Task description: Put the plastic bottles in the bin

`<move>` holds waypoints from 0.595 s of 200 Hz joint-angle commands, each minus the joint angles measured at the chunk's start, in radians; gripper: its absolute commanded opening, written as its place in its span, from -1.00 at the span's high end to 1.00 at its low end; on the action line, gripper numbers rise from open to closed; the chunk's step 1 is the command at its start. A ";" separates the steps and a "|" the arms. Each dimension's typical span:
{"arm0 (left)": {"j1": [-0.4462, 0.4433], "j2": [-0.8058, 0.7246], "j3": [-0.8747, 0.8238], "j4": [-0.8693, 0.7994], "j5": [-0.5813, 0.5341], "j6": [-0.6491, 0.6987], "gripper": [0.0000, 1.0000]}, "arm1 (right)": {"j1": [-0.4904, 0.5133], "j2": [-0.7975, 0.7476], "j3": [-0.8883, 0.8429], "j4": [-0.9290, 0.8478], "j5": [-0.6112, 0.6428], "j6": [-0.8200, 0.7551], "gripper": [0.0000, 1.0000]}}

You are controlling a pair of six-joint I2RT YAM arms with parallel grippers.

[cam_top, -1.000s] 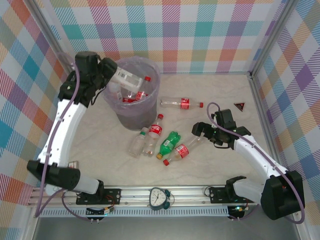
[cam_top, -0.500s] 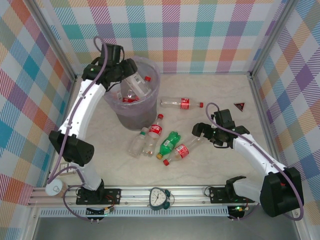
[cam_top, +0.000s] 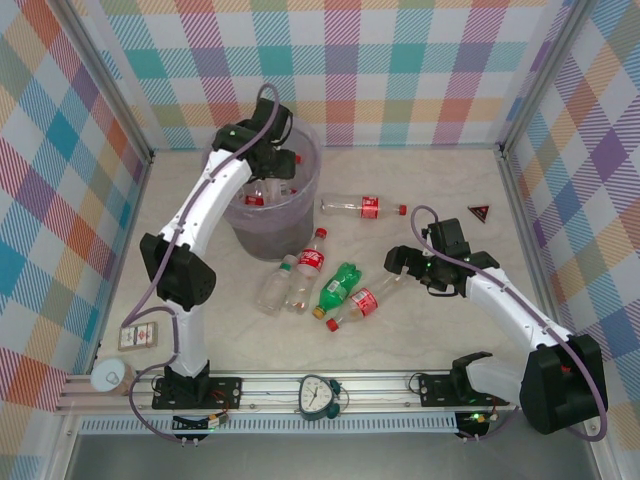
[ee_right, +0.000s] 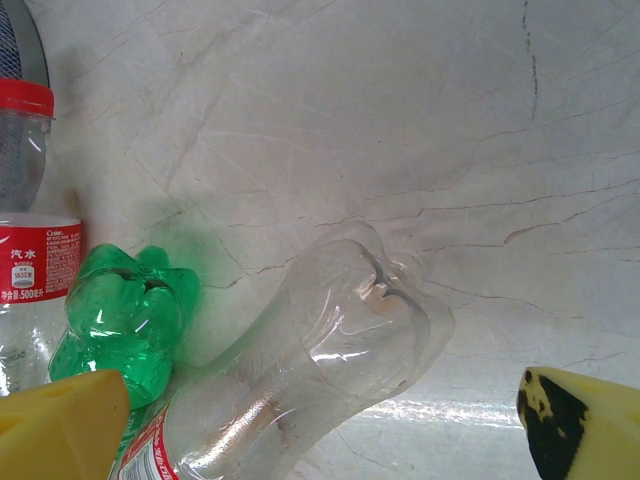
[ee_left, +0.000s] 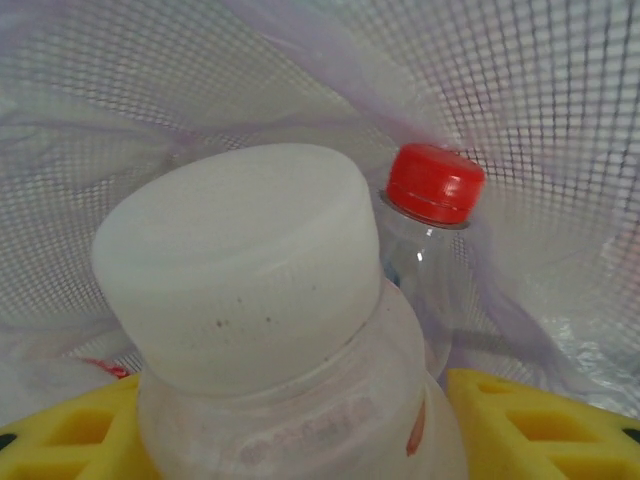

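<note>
Next, my left gripper shifts sideways within the bin (cam_top: 262, 236) toward the red-capped bottle and releases the white-capped clear bottle, as the red cap stands beside my gripper.
The bin (cam_top: 262, 236), lined with a lilac bag (ee_left: 150, 90), holds several plastic bottles. My left gripper (cam_top: 268, 160) reaches down inside it, shut on a white-capped clear bottle (ee_left: 240, 270) between its yellow fingers (ee_left: 530, 420). A red-capped bottle (ee_left: 432, 185) stands just behind that one. On the table lie three red-labelled bottles (cam_top: 313, 258), a green one (cam_top: 340, 287) and a clear one. My right gripper (cam_top: 400, 262) is open, its fingers either side of the base of a red-labelled bottle (ee_right: 340, 340), beside the green bottle (ee_right: 120, 310).
A small clock (cam_top: 317, 395) sits on the front rail. A black and red triangle (cam_top: 479, 212) lies at the right near the frame post. A white cup (cam_top: 110, 377) and a card (cam_top: 140, 335) are at the front left. Checked cloth walls close in the table.
My left arm has swung right with the white-capped bottle, from the bin's left rim to over and into the bin. The right arm has stayed still.
</note>
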 commanded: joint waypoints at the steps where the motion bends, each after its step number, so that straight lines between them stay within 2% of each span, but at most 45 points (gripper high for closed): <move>1: -0.031 0.028 0.045 -0.091 -0.032 0.123 0.17 | -0.002 -0.009 -0.008 -0.005 0.006 -0.016 -0.99; 65: -0.031 0.103 0.046 -0.172 0.079 0.152 0.19 | -0.002 -0.015 -0.009 -0.002 0.007 -0.022 -0.99; 91: -0.031 0.105 0.051 -0.165 0.111 0.140 -0.20 | -0.001 -0.014 -0.008 -0.005 0.006 -0.025 -0.99; 119: -0.031 0.088 0.110 -0.190 0.093 0.131 -0.46 | -0.002 -0.014 -0.008 -0.007 0.004 -0.032 -1.00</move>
